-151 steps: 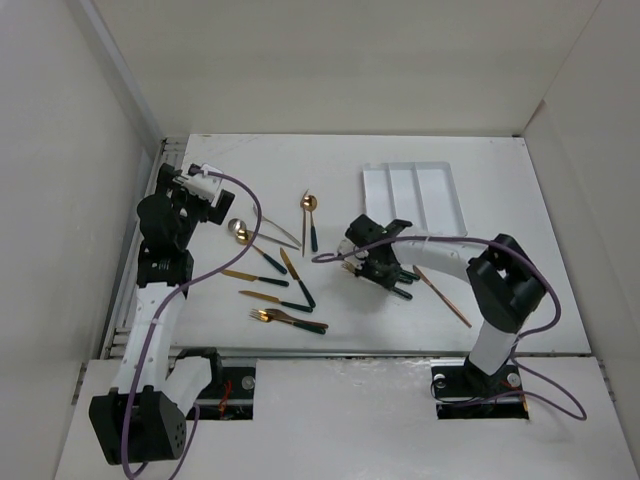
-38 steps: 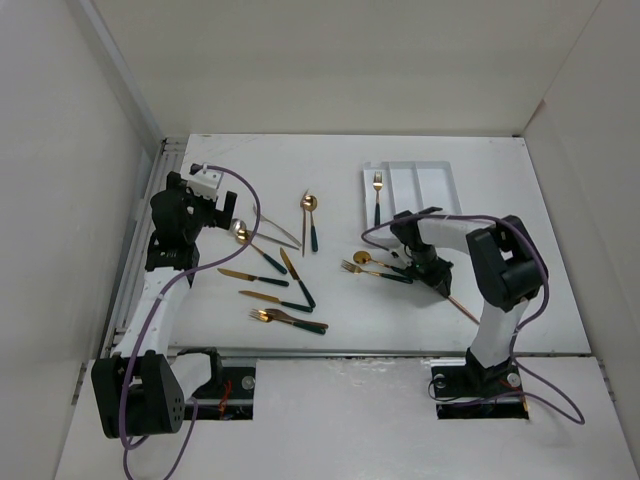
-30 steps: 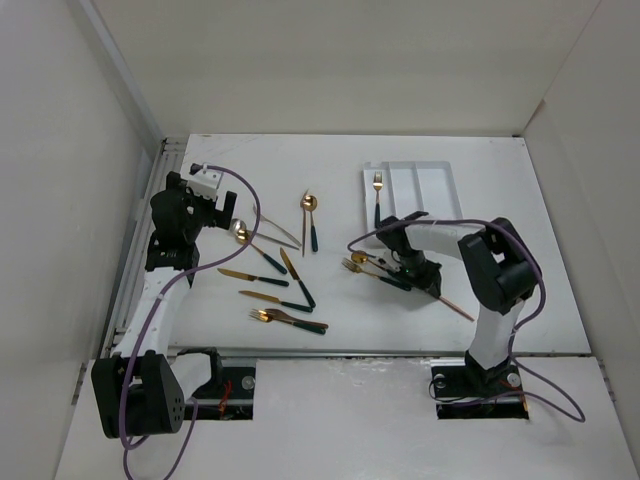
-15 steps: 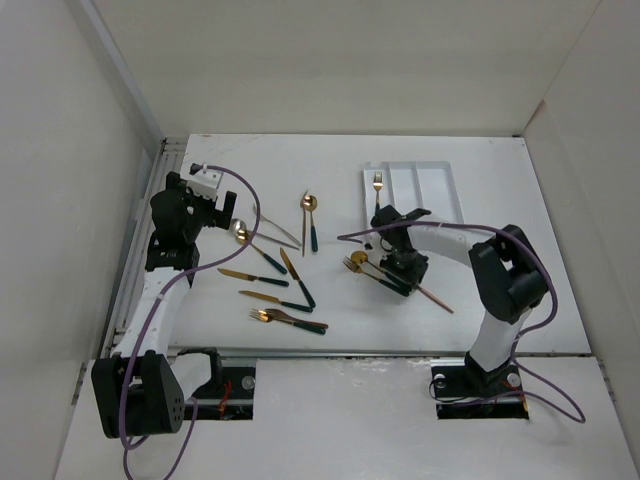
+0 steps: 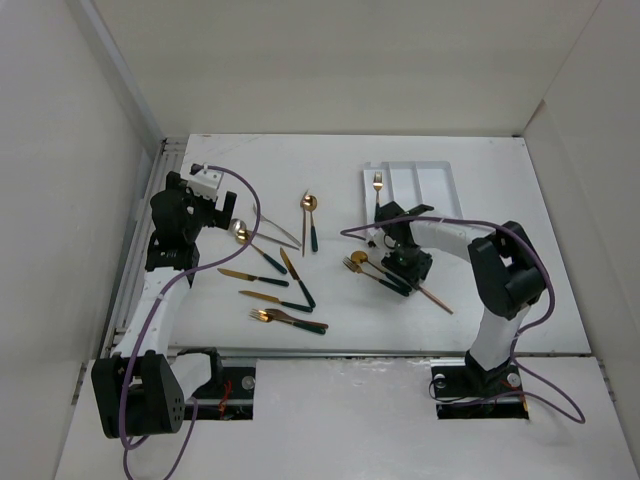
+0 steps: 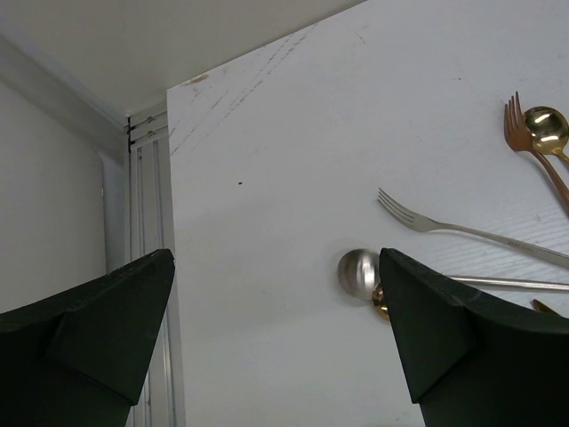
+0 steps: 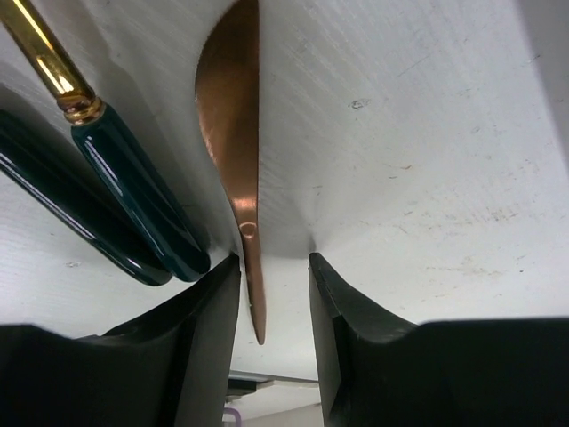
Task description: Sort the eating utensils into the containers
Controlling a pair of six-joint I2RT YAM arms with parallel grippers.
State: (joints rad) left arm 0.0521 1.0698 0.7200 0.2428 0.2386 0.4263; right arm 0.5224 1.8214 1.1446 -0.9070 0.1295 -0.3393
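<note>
The robot's right gripper next needs to stay low on the table and close its fingers on the copper knife's thin neck [image 7: 252, 269], which is already between them.
My right gripper [image 5: 405, 263] is low on the table just below the white tray [image 5: 443, 205]. In the right wrist view its fingers [image 7: 200, 329] straddle the thin end of an all-copper knife [image 7: 233, 133], with a small gap left on the right side. Two dark green handles [image 7: 133, 213] lie against its left finger. The knife's other end shows in the top view [image 5: 434, 298]. One fork [image 5: 377, 192] lies in the tray's left compartment. My left gripper [image 5: 205, 190] is wide open and empty, above a silver spoon [image 6: 358, 271].
Several utensils lie loose at the table's left centre: a gold spoon [image 5: 310, 215], a silver fork [image 5: 275, 228], knives [image 5: 297, 278] and forks [image 5: 290, 320]. A gold spoon [image 5: 358, 258] and a fork [image 5: 352, 267] lie left of the right gripper. Walls enclose the table.
My right gripper has moved right and settled over the copper knife, which has shifted left. The left arm has moved down.
</note>
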